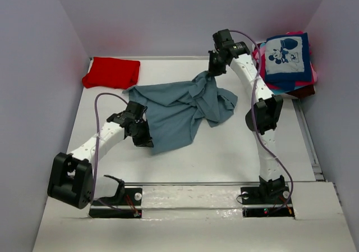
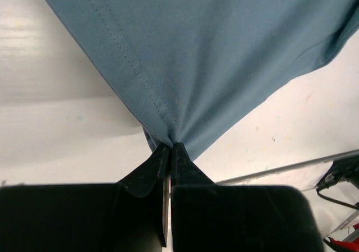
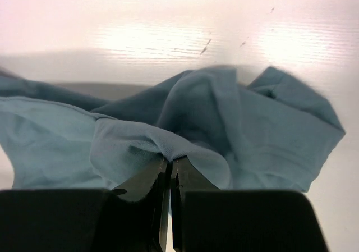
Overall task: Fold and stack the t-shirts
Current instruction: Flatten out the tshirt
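The shirt is still crumpled, so the left gripper will next pull the shirt's pinched corner back to the metal bar (image 1: 147,183) and let it go.
A dusty grey-blue t-shirt (image 1: 179,109) lies crumpled and partly spread across the middle of the table. My left gripper (image 1: 147,140) is shut on its near-left corner, and the left wrist view has the hemmed cloth (image 2: 213,61) fanning out from the pinched fingertips (image 2: 170,146). My right gripper (image 1: 214,71) is shut on a fold at the shirt's far edge, lifting it slightly; the right wrist view shows the cloth (image 3: 224,123) bunched over the closed tips (image 3: 170,161). A folded red t-shirt (image 1: 111,72) lies at the far left. A stack of shirts topped by a navy one with a cartoon-mouse print (image 1: 286,58) sits at the far right.
White walls close in the table on the left, back and right. A metal rail (image 1: 224,183) runs along the near edge in front of both arm bases. Pink and maroon cloth (image 1: 305,83) peeks out under the navy stack.
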Controlling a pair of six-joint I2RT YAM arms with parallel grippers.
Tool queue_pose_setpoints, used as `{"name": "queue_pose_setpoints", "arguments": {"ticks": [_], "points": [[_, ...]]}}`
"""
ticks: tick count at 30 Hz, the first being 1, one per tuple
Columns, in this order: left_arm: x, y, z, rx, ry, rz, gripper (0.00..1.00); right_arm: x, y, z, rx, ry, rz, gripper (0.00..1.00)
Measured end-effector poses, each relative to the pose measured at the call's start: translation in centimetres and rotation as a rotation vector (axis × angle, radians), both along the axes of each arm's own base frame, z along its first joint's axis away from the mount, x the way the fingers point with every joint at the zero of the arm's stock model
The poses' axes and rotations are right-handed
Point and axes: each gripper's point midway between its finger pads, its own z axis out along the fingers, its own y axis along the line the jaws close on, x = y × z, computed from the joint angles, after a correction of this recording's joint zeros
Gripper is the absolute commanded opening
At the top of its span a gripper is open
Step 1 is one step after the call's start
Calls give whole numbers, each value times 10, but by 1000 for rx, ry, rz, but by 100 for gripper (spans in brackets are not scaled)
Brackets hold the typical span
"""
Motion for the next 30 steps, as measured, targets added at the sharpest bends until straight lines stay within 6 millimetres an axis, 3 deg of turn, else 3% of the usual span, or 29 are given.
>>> {"name": "queue_pose_setpoints", "arguments": {"ticks": [6,11,16,22,30], "points": [[-34,10,18,1,4,-2,6,16,-14,-7,-6,-21,-16,7],[-72,5,29,-16,50,-27,6,33,-12,-3,-2,-80,-7,7],[-89,16,29,32,120,-1,6,43,-10,-8,-3,-105,4,7],[-109,27,35,60,166,7,6,58,-5,-30,-6,-116,13,7],[-137,19,43,-53,204,19,6,71,0,-47,-9,-133,34,7]]}}
